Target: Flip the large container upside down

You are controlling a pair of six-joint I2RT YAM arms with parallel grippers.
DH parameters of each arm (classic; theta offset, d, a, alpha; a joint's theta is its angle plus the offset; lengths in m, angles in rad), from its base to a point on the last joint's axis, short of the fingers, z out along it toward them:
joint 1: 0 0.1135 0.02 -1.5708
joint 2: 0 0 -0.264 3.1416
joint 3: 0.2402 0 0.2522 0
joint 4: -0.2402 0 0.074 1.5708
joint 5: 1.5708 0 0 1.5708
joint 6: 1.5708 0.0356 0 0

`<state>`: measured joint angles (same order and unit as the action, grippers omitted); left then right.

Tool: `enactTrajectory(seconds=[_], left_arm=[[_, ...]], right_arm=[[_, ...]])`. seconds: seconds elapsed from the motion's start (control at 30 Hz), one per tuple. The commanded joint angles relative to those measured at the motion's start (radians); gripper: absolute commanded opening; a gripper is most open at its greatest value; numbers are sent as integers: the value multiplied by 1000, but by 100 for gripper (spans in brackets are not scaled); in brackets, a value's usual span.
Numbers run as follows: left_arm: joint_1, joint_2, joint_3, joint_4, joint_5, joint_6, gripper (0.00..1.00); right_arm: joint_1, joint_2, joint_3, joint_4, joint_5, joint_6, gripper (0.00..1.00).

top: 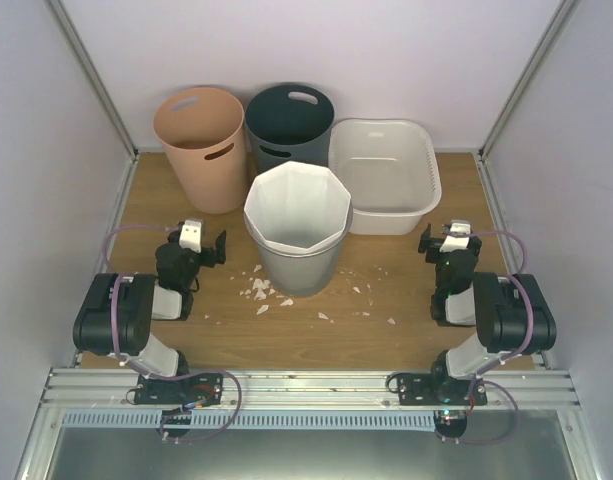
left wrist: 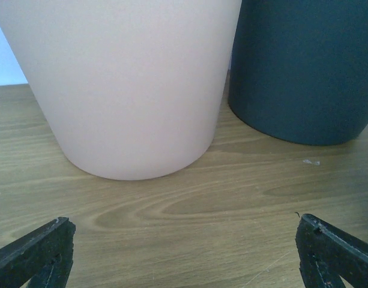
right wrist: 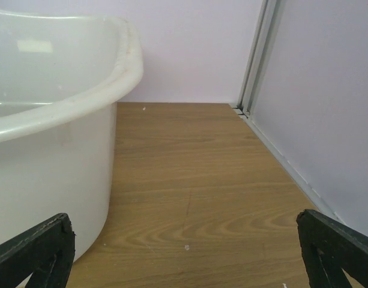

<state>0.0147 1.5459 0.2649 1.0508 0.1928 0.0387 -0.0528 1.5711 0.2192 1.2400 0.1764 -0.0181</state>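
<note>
The robot's right gripper will move up and turn downward over the tub's near rim (top: 376, 211) (right wrist: 15, 125), since that rim is higher and to the gripper's left in the top view.
The large container (top: 384, 173) is a wide translucent-white tub with a rolled rim. It stands upright, open side up, at the back right of the table. Its near right corner fills the left of the right wrist view (right wrist: 51, 150). My right gripper (top: 447, 243) is open and empty, just right of the tub's front corner, low over the table (right wrist: 184, 264). My left gripper (top: 199, 243) is open and empty at the left, facing the peach bin; only its two fingertips show in the left wrist view (left wrist: 184, 258).
A peach bin (top: 201, 147) and a dark grey bin (top: 290, 122) stand at the back; both show in the left wrist view (left wrist: 129, 84) (left wrist: 304, 66). A tall white faceted bin (top: 297, 225) stands mid-table. White scraps (top: 261, 290) lie in front of it. Side walls (right wrist: 316, 108) close in.
</note>
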Motion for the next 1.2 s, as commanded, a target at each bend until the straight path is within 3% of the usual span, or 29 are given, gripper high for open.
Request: enactTrajectory(seconds=[0.0,0.37,0.5,0.67,0.93,1.13,1.17], left_arm=[[-4,7,10,98,-8,17,99],[-6,8,13,129,-11,22,99],[-7,9,12,137,-12,24,99],[-7,10,13,141,-12,25,99],[-6,9,13,140,-11,26,99],[-7,10,14,140,-12,26,99],[-7,9,14,140,-12,26,99]], right_arm=[[-13,3,14,59,-4,6,100],[-16,2,15,78,-6,8,100],[-16,-39,10,52,62,44,100],[40,-62,-72,225,140,-25,100],[53,-379,201,-497,261,20,100],[52,-540,372,-913,215,375,100],[52,-539,408,-998,189,472,93]])
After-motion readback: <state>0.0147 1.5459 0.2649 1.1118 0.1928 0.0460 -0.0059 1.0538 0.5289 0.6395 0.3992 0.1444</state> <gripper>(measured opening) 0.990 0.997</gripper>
